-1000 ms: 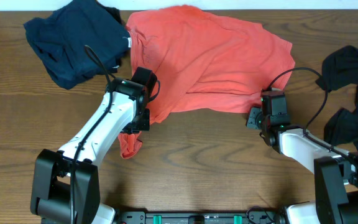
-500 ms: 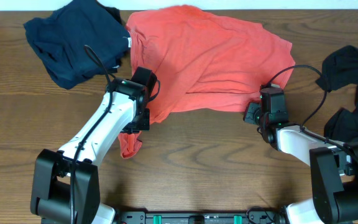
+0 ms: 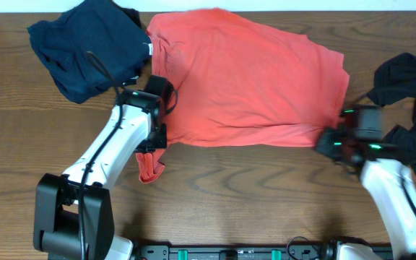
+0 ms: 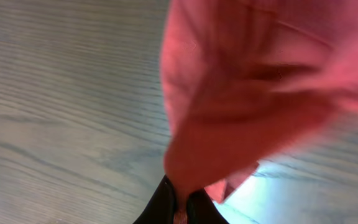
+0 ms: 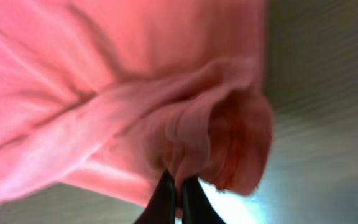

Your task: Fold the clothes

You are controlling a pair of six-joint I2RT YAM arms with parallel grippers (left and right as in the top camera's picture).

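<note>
Next, my right gripper pulls the T-shirt's corner to the right in the overhead view, beside the black clothes, and releases it, since red cloth bunches at its fingers.
A red-orange T-shirt [image 3: 244,79] lies spread across the back middle of the wooden table, its near hem stretched between both arms. My left gripper [image 3: 157,137] is shut on the shirt's near left edge, and a bunch of red cloth [image 3: 150,166] hangs below it. In the left wrist view the dark fingertips [image 4: 160,202] pinch red fabric [image 4: 229,124]. My right gripper [image 3: 329,141] is shut on the near right corner; the right wrist view shows gathered red cloth [image 5: 185,130] clamped between its fingers [image 5: 165,199]. A navy blue T-shirt [image 3: 85,43] lies bunched at the back left.
Black clothes [image 3: 410,101] are piled at the right edge, right beside my right arm. Bare wood [image 3: 251,195] fills the near half of the table between the two arms. The navy shirt touches the red shirt's left collar side.
My right gripper closed on the red shirt's near right corner and pulled it right, drawing the hem straight. The left gripper shifted slightly left and back, still holding its edge.
</note>
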